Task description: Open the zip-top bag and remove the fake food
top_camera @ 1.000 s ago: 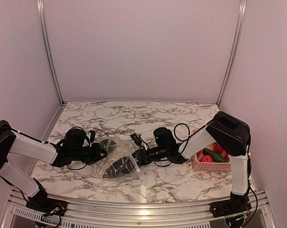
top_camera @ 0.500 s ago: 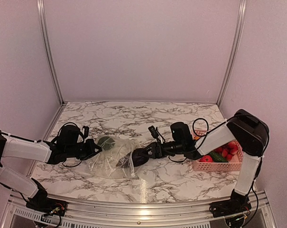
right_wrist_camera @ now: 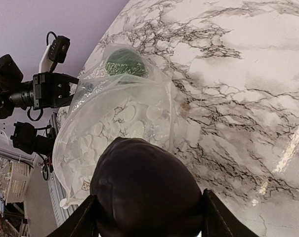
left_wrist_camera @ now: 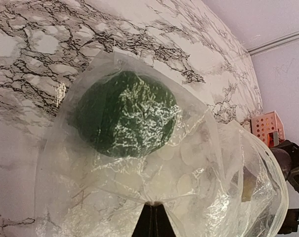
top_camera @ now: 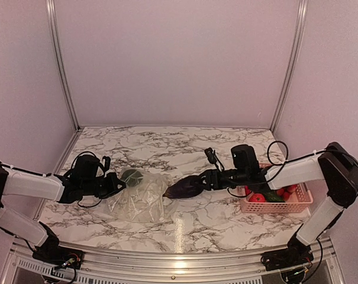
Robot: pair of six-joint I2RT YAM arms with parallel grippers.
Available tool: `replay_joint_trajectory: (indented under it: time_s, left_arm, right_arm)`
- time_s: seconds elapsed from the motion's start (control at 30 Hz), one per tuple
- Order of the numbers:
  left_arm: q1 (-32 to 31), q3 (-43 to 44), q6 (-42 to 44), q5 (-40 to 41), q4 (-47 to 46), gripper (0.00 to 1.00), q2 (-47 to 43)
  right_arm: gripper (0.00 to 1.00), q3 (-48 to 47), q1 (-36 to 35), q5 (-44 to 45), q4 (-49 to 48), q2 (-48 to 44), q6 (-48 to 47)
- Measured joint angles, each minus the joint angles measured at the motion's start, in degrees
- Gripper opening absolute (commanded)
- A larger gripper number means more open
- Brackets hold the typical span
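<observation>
I'll lift my right gripper off the bag next and carry the dark purplish piece over the pink basket, where red pieces and cucumber already lie.
The clear zip-top bag lies crumpled on the marble at left centre, with a round dark green piece of fake food still inside it. My left gripper is shut on the bag's left edge; in the left wrist view its fingertips pinch the plastic just below the green piece. My right gripper holds a dark purplish piece just right of the bag's mouth and outside it. In the right wrist view that piece fills the space between both fingers, with the bag behind it.
A pink slotted basket stands at the right edge of the table, behind my right forearm. It holds red pieces and a dark green cucumber. Walls close in the table at the left, back and right.
My right gripper has drawn the dark purplish piece out of the bag and rightwards. The bag has slackened and flattened. My left gripper has shifted slightly left, still pinching the bag's edge.
</observation>
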State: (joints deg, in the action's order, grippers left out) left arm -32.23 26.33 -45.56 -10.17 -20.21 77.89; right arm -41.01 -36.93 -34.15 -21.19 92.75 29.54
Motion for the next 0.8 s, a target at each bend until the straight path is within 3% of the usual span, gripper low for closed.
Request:
replay_joint_trajectory:
  time_s: [0.27,0.47,0.8]
  left_arm:
    - [0.2,0.1,0.0,-0.4,-0.1,0.00,1.4]
    - [0.4,0.2,0.0,-1.5,-0.9,0.00,3.4]
    - [0.5,1.0,0.0,-2.8,-1.4,0.00,4.7]
  right_arm:
    - [0.19,3.5,8.6,2.0,9.6,-13.6,-2.7]
    - [0.21,4.1,19.1,4.0,17.8,-28.1,-4.9]
    - [0.22,3.7,38.5,3.1,32.4,-35.1,-9.3]
